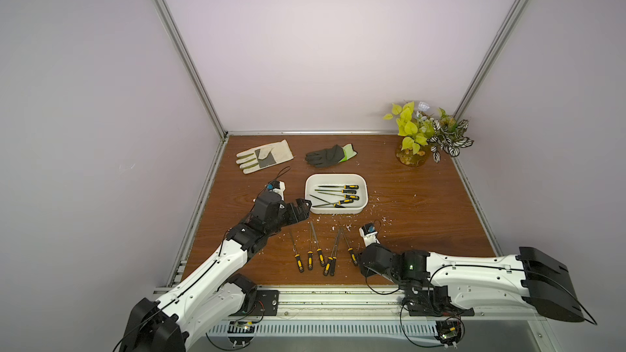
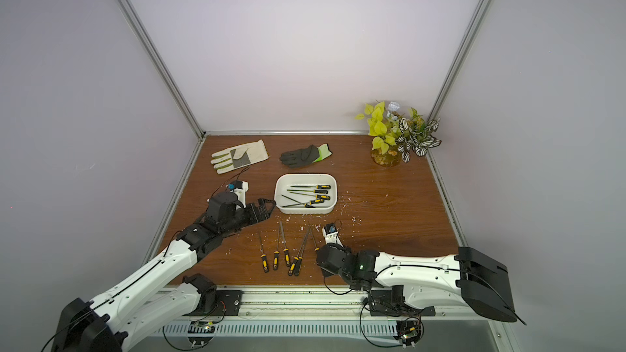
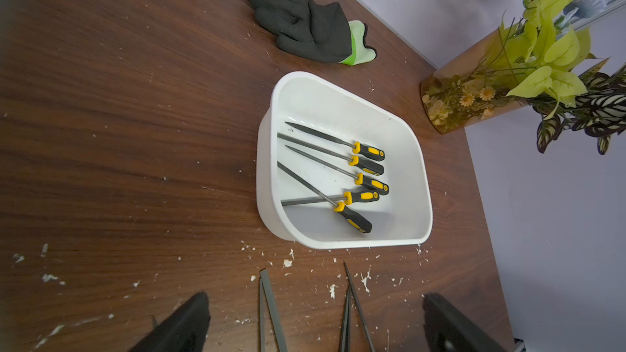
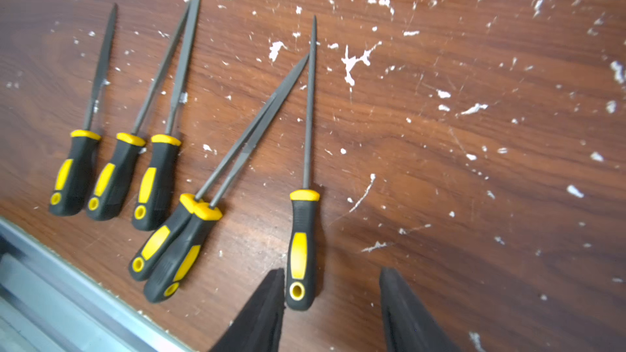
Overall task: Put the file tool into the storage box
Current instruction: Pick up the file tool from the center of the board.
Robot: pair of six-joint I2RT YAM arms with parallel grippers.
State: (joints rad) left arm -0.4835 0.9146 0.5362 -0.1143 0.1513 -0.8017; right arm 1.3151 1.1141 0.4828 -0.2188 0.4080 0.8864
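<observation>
Next, my right gripper shifts toward the paired files, lowers around the handle's yellow inlay (image 1: 352, 257) (image 4: 298, 254) and closes, since the lone file's handle sits close to one finger.
The white storage box (image 1: 338, 175) (image 3: 427, 198) sits mid-table and holds several black-and-yellow file tools (image 1: 338, 194) (image 3: 367, 177). Several more files (image 1: 310, 255) (image 4: 159, 177) lie in a row near the front edge. My right gripper (image 4: 332, 274) is open just above the table. The butt of the rightmost file's handle (image 4: 301, 252) (image 1: 352, 254) lies between its fingers, close against one fingertip (image 4: 276, 286) and not gripped. My left gripper (image 1: 304, 206) (image 3: 315, 299) hangs open and empty beside the box's near left corner, over the file tips (image 3: 271, 303).
A pale work glove (image 1: 264, 156) and a black glove with a green cuff (image 1: 330, 155) (image 3: 301, 25) lie at the back. A potted plant (image 1: 420, 137) stands in the back right corner. White flecks (image 4: 352, 62) litter the wood. A metal rail (image 4: 67, 282) borders the front edge.
</observation>
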